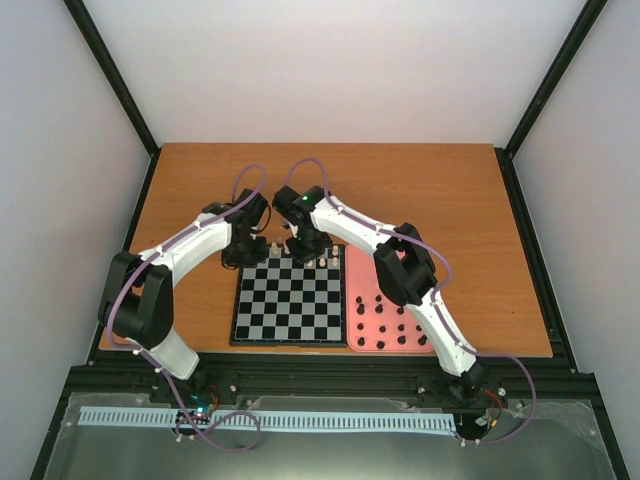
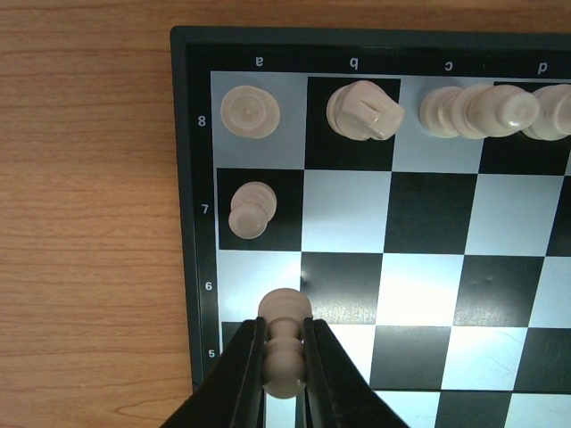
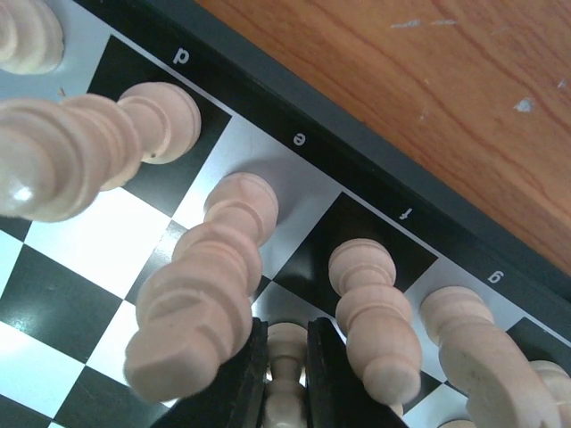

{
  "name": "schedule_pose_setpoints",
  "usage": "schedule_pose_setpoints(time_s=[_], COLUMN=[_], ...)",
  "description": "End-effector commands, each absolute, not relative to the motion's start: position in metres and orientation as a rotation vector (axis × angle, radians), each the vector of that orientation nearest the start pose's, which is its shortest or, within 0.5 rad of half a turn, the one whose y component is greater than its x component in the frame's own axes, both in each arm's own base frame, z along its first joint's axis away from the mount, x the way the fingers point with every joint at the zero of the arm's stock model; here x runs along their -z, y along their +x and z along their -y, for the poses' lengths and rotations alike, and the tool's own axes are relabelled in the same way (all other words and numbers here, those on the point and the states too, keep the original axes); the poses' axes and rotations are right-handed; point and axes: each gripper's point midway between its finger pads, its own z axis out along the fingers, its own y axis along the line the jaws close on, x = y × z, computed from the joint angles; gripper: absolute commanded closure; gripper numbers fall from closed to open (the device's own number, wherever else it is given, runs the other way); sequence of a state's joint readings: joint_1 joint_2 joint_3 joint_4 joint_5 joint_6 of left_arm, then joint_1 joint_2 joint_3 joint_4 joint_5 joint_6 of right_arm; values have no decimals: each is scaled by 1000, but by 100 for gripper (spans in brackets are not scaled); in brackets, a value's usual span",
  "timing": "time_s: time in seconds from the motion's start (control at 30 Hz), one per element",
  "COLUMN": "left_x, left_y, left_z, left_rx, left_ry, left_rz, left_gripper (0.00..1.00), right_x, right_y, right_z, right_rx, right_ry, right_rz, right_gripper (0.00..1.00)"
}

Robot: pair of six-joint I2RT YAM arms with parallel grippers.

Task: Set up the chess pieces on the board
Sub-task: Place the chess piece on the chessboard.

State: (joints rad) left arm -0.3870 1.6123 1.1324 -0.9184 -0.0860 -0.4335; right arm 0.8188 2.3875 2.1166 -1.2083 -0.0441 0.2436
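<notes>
The rook [image 2: 250,111] has a pawn in front, so the left gripper should next move outward and down onto the empty light square before the knight and let go of the pawn it has.
The board [image 1: 290,312] lies at the near edge of the table, with cream chess pieces [image 1: 300,257] along its far row. My left gripper [image 1: 244,258] is over the board's far left corner. In the left wrist view it [image 2: 284,325] is shut on a cream pawn [image 2: 284,357] by its neck, over the a-file near rows 5 and 6. A rook [image 2: 250,111], a knight [image 2: 364,110] and a pawn [image 2: 252,209] stand beyond. My right gripper [image 3: 287,334] is shut on another cream pawn [image 3: 285,352], just in front of the tall e-file piece [image 3: 205,285] and f-file piece [image 3: 375,312].
A pink tray [image 1: 360,285] touches the board's right side and holds several black pieces [image 1: 385,325]. Back-row pieces crowd close on both sides of the right gripper's fingers. Bare wooden table [image 1: 420,190] lies beyond the board. Both arms arch over the board's far edge.
</notes>
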Motion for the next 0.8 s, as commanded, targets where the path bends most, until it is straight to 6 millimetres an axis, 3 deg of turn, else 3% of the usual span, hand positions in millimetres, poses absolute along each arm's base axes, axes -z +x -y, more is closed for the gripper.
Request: schedule_pose_setpoints(time_s=[0.0, 0.4, 0.63, 0.77], left_x=[-90, -91, -95, -100], left_y=[309, 307, 307, 312], left_z=[106, 106, 110, 117], left_rx=[14, 16, 57, 111], left_ry=[-95, -80, -77, -74], left_rz=[-2902, -2899, -2891, -2876], left_gripper=[99, 99, 99, 99], right_x=[-40, -73, -120, -148], right_y=[331, 329, 325, 319], right_z=[-364, -366, -363, -351], right_rx=[-139, -202, -252, -242], right_ry=[-879, -864, -838, -800], right_rz=[-2951, -2907, -2849, -2830], right_gripper=[87, 76, 70, 68])
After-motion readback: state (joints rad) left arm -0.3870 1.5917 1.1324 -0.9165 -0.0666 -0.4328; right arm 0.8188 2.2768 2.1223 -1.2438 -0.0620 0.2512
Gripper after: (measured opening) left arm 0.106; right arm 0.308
